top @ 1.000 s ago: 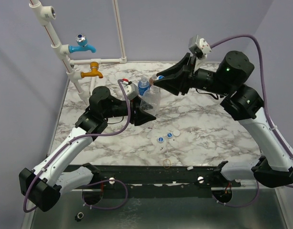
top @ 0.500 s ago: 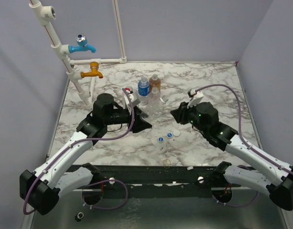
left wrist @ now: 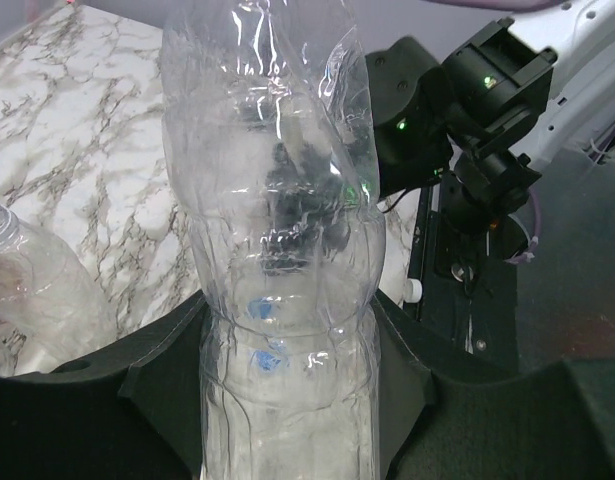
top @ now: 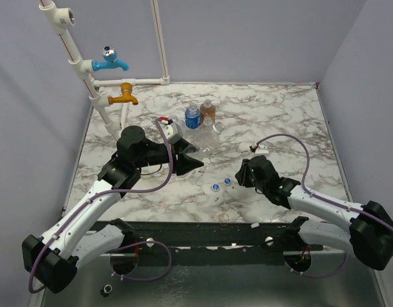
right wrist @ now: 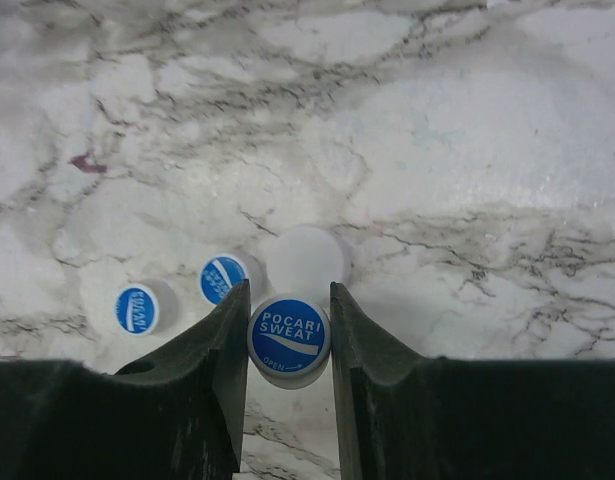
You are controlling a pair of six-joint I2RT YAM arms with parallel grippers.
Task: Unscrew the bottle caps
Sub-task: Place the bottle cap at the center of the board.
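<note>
Next, the right gripper moves down and slightly back to bare marble (top: 239,186) (right wrist: 293,334) beside the white cap, as the held cap still hangs above the marble.
My left gripper (left wrist: 279,372) is shut on a clear plastic bottle (left wrist: 272,200), held upright between both fingers; from the top camera this bottle (top: 209,136) stands just right of the gripper (top: 195,160). My right gripper (right wrist: 289,300) is shut on a blue-and-white cap (right wrist: 289,337) low over the marble. Beyond it lie a white cap (right wrist: 307,258) and two blue-and-white caps (right wrist: 224,279) (right wrist: 137,308). In the top view the right gripper (top: 241,174) hovers beside those caps (top: 216,187). A blue-labelled bottle (top: 192,118) and an amber bottle (top: 208,110) stand behind.
A white pipe frame with a blue tap (top: 110,61) and an orange tap (top: 124,96) rises at the back left. A thin yellowish ring (top: 223,219) lies near the table's front edge. Another clear bottle (left wrist: 37,295) lies left of the held one.
My right arm swung from the top of the held bottle down to the front of the table, carrying the cap to the loose caps. The left arm shifted only slightly with the bottle.
</note>
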